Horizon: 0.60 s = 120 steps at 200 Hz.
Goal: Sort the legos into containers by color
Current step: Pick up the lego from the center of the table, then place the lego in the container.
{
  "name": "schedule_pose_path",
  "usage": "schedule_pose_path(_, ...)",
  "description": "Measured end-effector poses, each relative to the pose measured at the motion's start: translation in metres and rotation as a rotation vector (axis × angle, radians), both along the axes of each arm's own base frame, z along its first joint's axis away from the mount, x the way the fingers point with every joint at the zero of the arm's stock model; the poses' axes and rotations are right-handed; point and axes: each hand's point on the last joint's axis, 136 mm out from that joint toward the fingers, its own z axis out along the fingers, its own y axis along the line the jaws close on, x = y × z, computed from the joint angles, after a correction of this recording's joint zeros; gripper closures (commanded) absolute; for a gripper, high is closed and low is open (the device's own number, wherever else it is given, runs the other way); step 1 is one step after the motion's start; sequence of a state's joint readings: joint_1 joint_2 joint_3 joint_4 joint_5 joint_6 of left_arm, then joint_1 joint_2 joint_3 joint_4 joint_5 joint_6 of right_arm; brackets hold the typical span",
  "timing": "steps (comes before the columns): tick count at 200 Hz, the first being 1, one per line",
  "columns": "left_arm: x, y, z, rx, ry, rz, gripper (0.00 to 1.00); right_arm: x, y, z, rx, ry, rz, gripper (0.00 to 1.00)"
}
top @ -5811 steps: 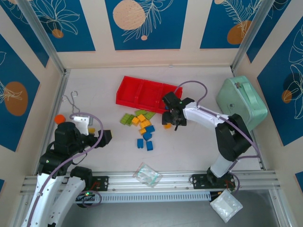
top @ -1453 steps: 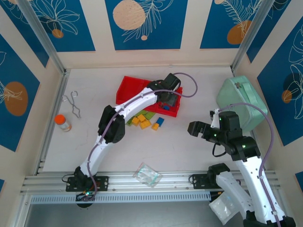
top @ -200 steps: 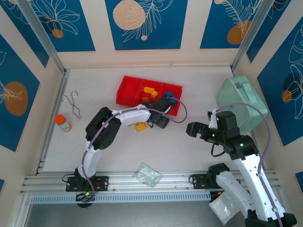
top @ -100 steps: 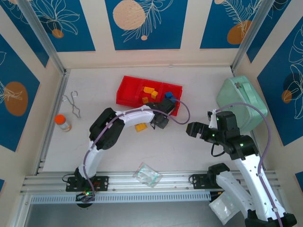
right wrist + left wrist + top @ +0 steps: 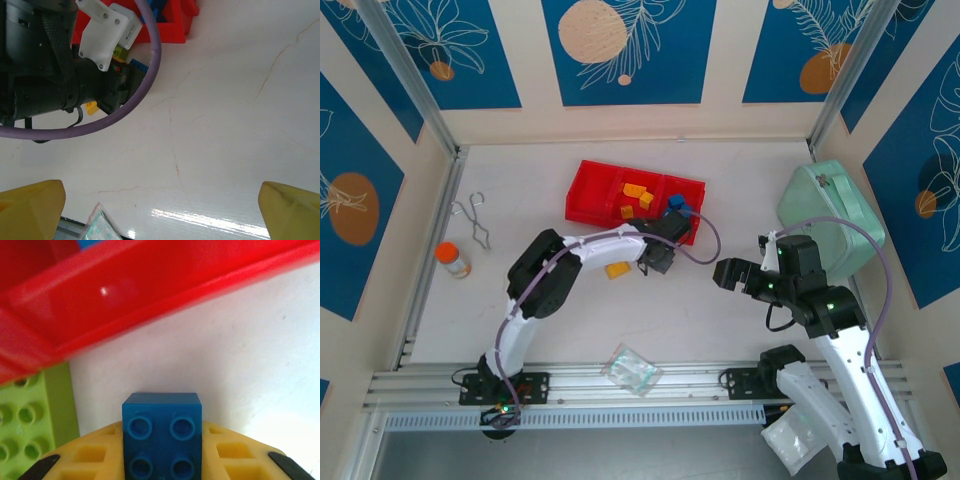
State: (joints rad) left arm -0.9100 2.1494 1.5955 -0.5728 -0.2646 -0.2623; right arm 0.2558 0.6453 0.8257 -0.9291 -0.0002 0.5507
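Observation:
My left gripper moves up over the tray's near side next, outward, to above the container of blue legos. The lego I release matches their color.
A blue lego (image 5: 162, 412), a two-by-three brick with its studs toward the camera, sits between the yellow fingers of my left gripper (image 5: 162, 450), which is shut on it. This gripper (image 5: 658, 255) is low over the table, just in front of the red tray (image 5: 590, 195). Orange legos (image 5: 636, 190) lie in the tray's middle container and blue ones (image 5: 677, 203) in its right container. A lime green lego (image 5: 30, 425) lies on the table beside the tray wall (image 5: 150, 290). One orange lego (image 5: 617, 268) lies under the left arm. My right gripper (image 5: 725, 272) hangs open and empty to the right.
A mint-green case (image 5: 830, 215) stands at the right wall. An orange-capped bottle (image 5: 451, 259) and metal tongs (image 5: 475, 220) lie at the left. One clear bag (image 5: 632, 368) rests near the front rail, another (image 5: 798, 435) beyond it.
My left gripper has closed on the blue lego in front of the tray after moving far right and down. The right arm has moved up and away from the tray and opened its gripper.

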Motion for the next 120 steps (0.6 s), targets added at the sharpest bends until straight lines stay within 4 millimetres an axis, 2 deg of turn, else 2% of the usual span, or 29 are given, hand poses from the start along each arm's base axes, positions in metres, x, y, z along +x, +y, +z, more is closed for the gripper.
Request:
schedule_pose_path(22,-0.003,0.006,0.016,-0.008,-0.009,0.014,0.87,0.0,0.0,0.0,0.0,0.0,0.0,0.01)
schedule_pose_path(53,0.006,0.0,0.061,-0.072,-0.082,0.028,0.88,0.0,0.0,0.0,0.0,0.0,0.0,0.01)
schedule_pose_path(97,0.049,-0.031,0.129,-0.235,-0.177,0.035,0.89,-0.001,0.0,0.002,0.002,-0.01,0.0,0.01)
schedule_pose_path(120,0.081,-0.04,0.142,-0.302,-0.191,0.058,0.88,-0.002,-0.001,0.004,0.006,-0.024,0.0,0.01)
